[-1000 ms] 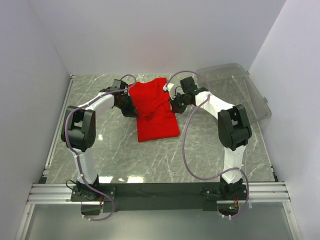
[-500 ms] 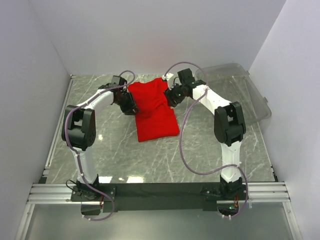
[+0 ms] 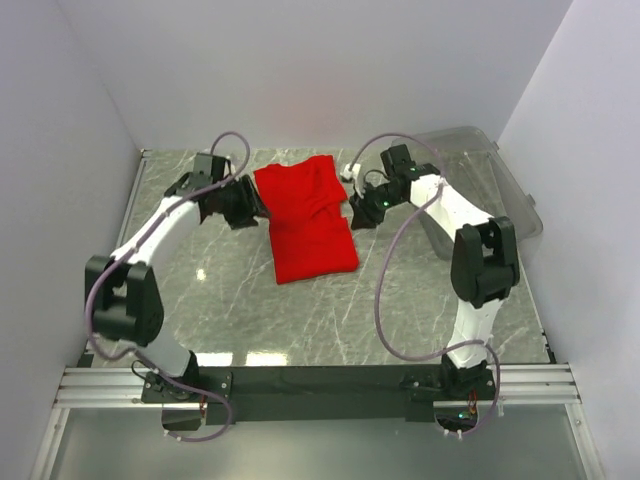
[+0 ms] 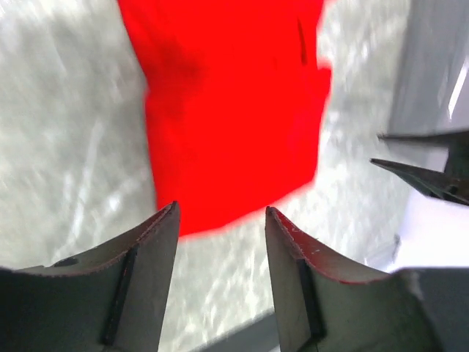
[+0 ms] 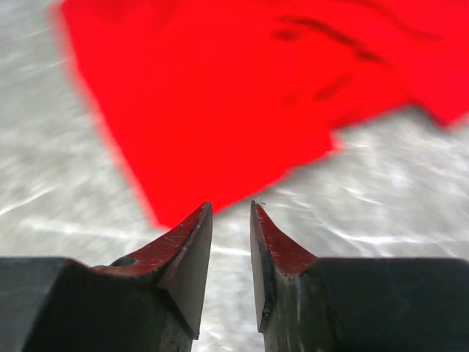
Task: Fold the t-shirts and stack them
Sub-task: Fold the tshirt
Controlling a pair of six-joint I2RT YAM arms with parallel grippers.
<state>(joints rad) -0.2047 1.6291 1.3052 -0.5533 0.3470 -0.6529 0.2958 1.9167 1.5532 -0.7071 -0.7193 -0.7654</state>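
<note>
My left gripper lowers its open fingers back and to its right in the top view next, as the red t-shirt's near corner [image 3: 280, 279] [image 4: 182, 229] lies there below.
A red t-shirt [image 3: 307, 215] lies folded into a long rectangle on the grey marble table, near the back. It fills the upper part of the left wrist view [image 4: 234, 103] and of the right wrist view [image 5: 242, 88]. My left gripper [image 3: 250, 208] sits just off the shirt's left edge, jaws open, nothing between its fingers [image 4: 146, 271]. On the opposite side, my right gripper [image 3: 362, 212] hovers by the shirt's right edge. Its jaws stand apart by a narrow gap and hold nothing; only table shows between the fingers [image 5: 275, 257].
A clear plastic bin [image 3: 470, 190] stands at the back right, behind the right arm. White walls close in the table on the left, back and right. The black rail [image 3: 320, 382] with both arm bases runs along the near edge.
Both grippers have let go of the red t-shirt and drawn outward from it, the left arm to the left, the right arm to the right. The shirt now lies flat.
</note>
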